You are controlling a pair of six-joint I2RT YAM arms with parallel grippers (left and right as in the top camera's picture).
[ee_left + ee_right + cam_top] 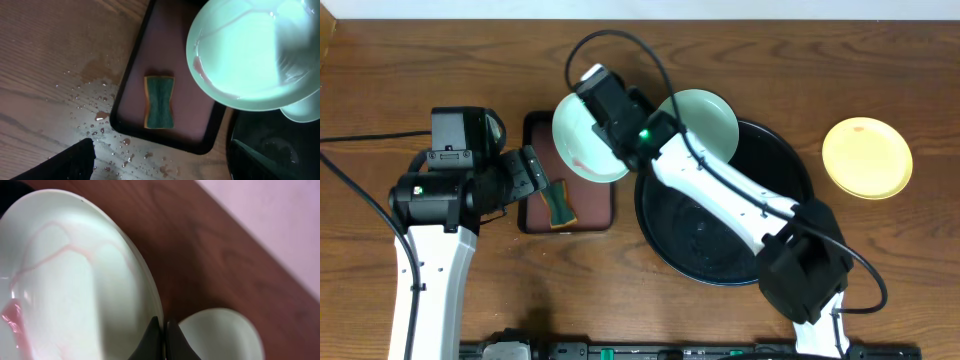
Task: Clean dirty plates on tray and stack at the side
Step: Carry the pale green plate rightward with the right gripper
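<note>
My right gripper will next move its plate to the right in the overhead view, then down to release it onto the pale yellow plate [866, 157], which is clear of both trays.
My right gripper [605, 125] is shut on the rim of a mint-green plate [582, 143] and holds it tilted above the rectangular reddish-brown tray [532, 130]. In the right wrist view the fingers [163, 336] pinch the rim, and the plate [65, 280] shows pink watery streaks. A second mint-green plate [708, 118] rests at the back rim of the round black tray [720, 262]. A pale yellow plate [866, 157] lies on the table at the right. My left gripper [532, 175] is open and empty, above the brown tray's left edge near a green sponge [558, 203].
In the left wrist view the sponge [159, 101] lies flat on the brown tray [131, 75], with the held plate [245, 55] above its right side. Water drops [100, 117] wet the table left of the tray. A cable [620, 40] loops above the right arm.
</note>
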